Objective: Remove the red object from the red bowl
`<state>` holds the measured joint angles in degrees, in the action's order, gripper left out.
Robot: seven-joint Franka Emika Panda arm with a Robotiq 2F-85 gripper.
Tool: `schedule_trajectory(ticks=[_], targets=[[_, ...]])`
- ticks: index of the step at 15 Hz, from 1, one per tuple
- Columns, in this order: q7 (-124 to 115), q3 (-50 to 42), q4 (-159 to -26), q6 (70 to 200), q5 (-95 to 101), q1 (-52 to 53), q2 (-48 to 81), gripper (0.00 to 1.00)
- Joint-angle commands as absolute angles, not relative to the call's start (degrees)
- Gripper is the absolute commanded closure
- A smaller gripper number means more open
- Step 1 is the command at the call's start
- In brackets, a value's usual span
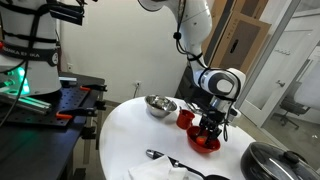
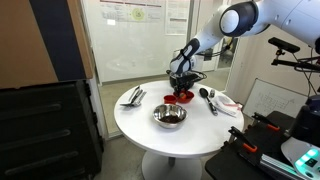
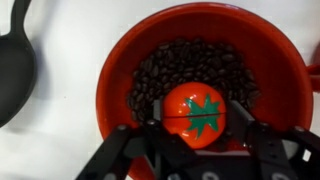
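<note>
My gripper rises from the red bowl (image 1: 205,143) next, moves back and lowers to release the tomato on the tabletop, since a bare patch (image 1: 155,135) lies back from my gripper.
The red object (image 3: 195,112) is a small toy tomato with a green star top. It sits on dark beans (image 3: 190,60) inside the red bowl (image 3: 115,70). My gripper (image 3: 197,128) reaches down into the bowl, with one finger pressed against each side of the tomato. In both exterior views the gripper (image 1: 208,128) (image 2: 181,86) is low over the red bowl (image 1: 205,143) (image 2: 180,98), and the tomato is visible between the fingers.
On the round white table (image 1: 130,130) a steel bowl (image 1: 160,104) (image 2: 169,116) and a small red cup (image 1: 185,119) stand close to the red bowl. A black ladle (image 3: 15,60) (image 1: 165,156) lies beside it. A black pan (image 1: 270,160) sits at the table's edge.
</note>
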<state>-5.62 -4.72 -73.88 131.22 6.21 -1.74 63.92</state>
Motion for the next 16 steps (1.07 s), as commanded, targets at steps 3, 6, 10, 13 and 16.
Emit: schedule_trajectory(ticks=[3,6,10,13,16], targets=[[-5.8,-4.7,-72.3,129.7,4.9,-1.8,64.5,0.61],[-4.4,-4.2,-75.4,131.0,4.9,-2.0,61.6,0.61],[1.8,-3.5,-83.5,134.7,7.4,-1.5,54.1,0.61],[9.4,-2.5,-90.0,136.0,9.8,-1.4,48.2,0.61],[16.6,-1.0,-98.1,136.9,11.7,-2.0,42.3,0.61]])
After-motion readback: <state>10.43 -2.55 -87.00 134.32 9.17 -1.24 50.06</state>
